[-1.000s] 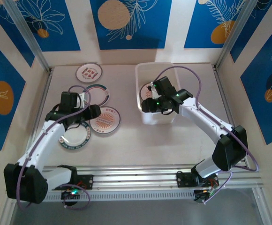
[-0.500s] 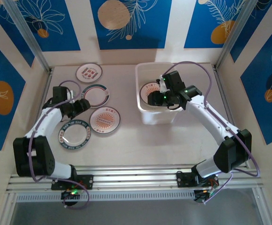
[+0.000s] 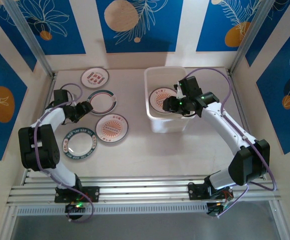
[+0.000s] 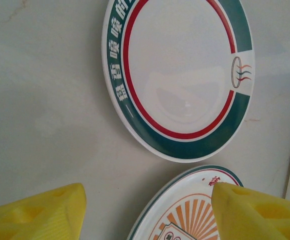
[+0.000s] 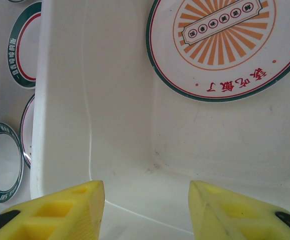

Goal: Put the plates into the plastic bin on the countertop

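Observation:
The left gripper moves down and forward next, past the orange plate, to straddle the lettered rim of the green-rimmed plate (image 4: 117,84), since that rim is ahead of and below it.
The plastic bin (image 3: 168,124) stands at the back right of the countertop (image 3: 150,155). One orange-sunburst plate (image 3: 162,96) lies flat on its floor, also clear in the right wrist view (image 5: 225,45). My right gripper (image 3: 172,104) hangs open inside the bin (image 5: 110,100) beside that plate, its jaws (image 5: 145,210) holding nothing. Left of the bin lie a red-patterned plate (image 3: 95,77), a green-rimmed plate (image 3: 103,101), an orange plate (image 3: 111,128) and another green-rimmed plate (image 3: 78,142). My left gripper (image 3: 86,107) is open and low, facing the green-rimmed plate (image 4: 180,75), with the orange plate (image 4: 185,212) partly under its right finger (image 4: 255,210).
Cream walls with blue panels close in the back and sides. Aluminium rails (image 3: 145,192) run along the near edge and up both sides. Bare countertop lies in front of the bin and the plates.
My left arm has swung back and to the left, off the near green-rimmed plate, and now points at the farther one. My right gripper has drawn right inside the bin, uncovering the orange plate.

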`<action>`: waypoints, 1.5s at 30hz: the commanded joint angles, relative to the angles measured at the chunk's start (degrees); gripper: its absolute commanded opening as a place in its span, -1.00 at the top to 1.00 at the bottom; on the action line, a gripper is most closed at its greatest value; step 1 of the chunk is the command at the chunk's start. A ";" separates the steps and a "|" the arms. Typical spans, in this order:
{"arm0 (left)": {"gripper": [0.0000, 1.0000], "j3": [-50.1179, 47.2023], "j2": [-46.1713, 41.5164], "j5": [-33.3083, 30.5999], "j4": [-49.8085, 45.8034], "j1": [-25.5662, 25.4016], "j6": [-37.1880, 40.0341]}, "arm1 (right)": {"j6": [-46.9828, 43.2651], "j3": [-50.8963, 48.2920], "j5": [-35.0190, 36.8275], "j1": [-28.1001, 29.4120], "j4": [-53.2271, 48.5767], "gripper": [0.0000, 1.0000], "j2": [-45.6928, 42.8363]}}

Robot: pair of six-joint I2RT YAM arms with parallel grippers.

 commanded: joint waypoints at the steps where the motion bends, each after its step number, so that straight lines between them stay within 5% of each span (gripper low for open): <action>1: -0.35 0.89 2.10 2.20 1.66 0.87 -0.73 | 1.00 -0.40 -0.64 -0.57 0.55 0.02 0.06; 34: -0.16 10.50 18.64 6.21 10.34 0.77 -5.95 | 1.83 -0.58 0.25 -2.11 -0.40 0.03 -0.26; 40: 0.04 11.49 20.03 6.40 10.53 0.74 -6.05 | 2.53 -1.20 0.18 -2.02 -0.34 0.03 -0.54; 45: 0.40 11.28 20.13 7.09 10.61 0.74 -5.84 | 3.36 -2.42 0.62 -1.94 0.28 0.03 -1.18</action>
